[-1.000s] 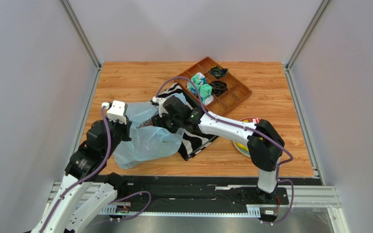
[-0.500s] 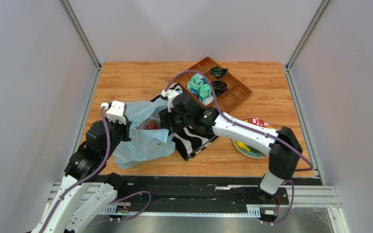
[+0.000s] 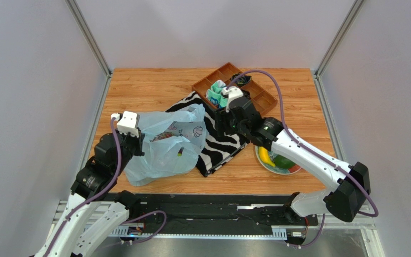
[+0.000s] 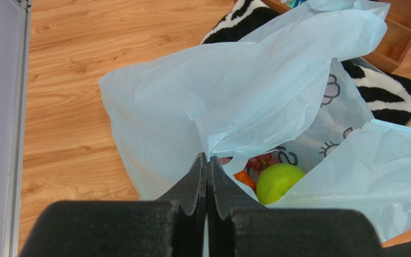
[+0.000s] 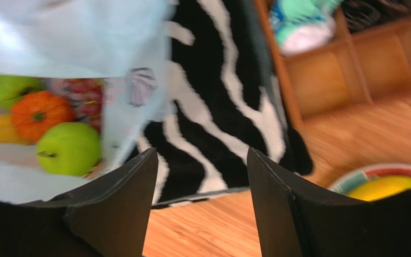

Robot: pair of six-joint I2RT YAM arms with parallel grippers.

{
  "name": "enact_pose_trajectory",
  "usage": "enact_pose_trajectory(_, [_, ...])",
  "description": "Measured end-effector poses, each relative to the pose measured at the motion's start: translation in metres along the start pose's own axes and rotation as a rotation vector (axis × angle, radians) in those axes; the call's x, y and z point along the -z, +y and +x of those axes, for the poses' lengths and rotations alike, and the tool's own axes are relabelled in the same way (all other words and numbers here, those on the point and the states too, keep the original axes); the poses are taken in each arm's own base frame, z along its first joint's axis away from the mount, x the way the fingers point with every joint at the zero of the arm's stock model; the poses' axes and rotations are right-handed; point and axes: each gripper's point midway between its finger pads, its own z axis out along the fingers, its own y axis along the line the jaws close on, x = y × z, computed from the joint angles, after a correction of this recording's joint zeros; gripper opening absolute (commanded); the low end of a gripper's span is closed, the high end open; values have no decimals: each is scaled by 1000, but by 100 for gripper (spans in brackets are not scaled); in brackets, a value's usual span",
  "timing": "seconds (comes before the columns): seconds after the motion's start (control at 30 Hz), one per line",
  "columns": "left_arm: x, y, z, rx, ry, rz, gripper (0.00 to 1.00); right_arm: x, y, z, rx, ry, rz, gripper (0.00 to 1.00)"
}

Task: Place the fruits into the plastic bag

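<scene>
My open right gripper should next move off the cloth, back toward the plate, and then down over the yellow banana (image 3: 265, 156) (image 5: 383, 188), which is still outside the bag.
The light-blue plastic bag (image 3: 162, 145) lies at the table's left, partly over a zebra cloth. My left gripper (image 4: 206, 159) is shut on the bag's rim, holding the mouth up. Inside the bag I see a green apple (image 4: 277, 182), red grapes (image 4: 259, 161) and an orange fruit (image 5: 36, 115); a second green apple (image 5: 6, 88) lies farther in. My right gripper (image 5: 202, 152) hangs open and empty over the cloth, right of the bag. A yellow banana (image 3: 265, 156) and a dark green fruit (image 3: 284, 162) lie on a plate (image 3: 294, 169) at the right.
The zebra-striped cloth (image 3: 222, 143) lies mid-table under the bag's right side. A brown compartment tray (image 3: 260, 100) with teal-and-white socks (image 3: 217, 95) and dark items stands at the back. Grey walls close in both sides.
My right gripper has drawn back out of the bag, up and to the right, and opened wider. The bag's top has settled over its mouth. The left arm has not moved.
</scene>
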Motion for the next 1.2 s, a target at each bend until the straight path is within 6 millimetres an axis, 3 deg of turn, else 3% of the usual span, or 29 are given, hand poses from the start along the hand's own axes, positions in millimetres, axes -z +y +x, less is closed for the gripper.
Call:
enact_pose_trajectory(0.23, [0,0,0,0,0,1,0,14,-124,65,-209,132,290,71])
enact_pose_trajectory(0.4, [0,-1,0,0,1,3,0,20,-161,106,-297,224,381,72])
enact_pose_trajectory(0.63, [0,-1,0,0,0,4,0,21,-183,136,-360,303,431,72])
enact_pose_trajectory(0.83, [0,-1,0,0,1,4,0,10,-179,158,-371,370,406,71])
enact_pose_trajectory(1.2, [0,-1,0,0,1,4,0,2,-176,175,-384,426,386,67])
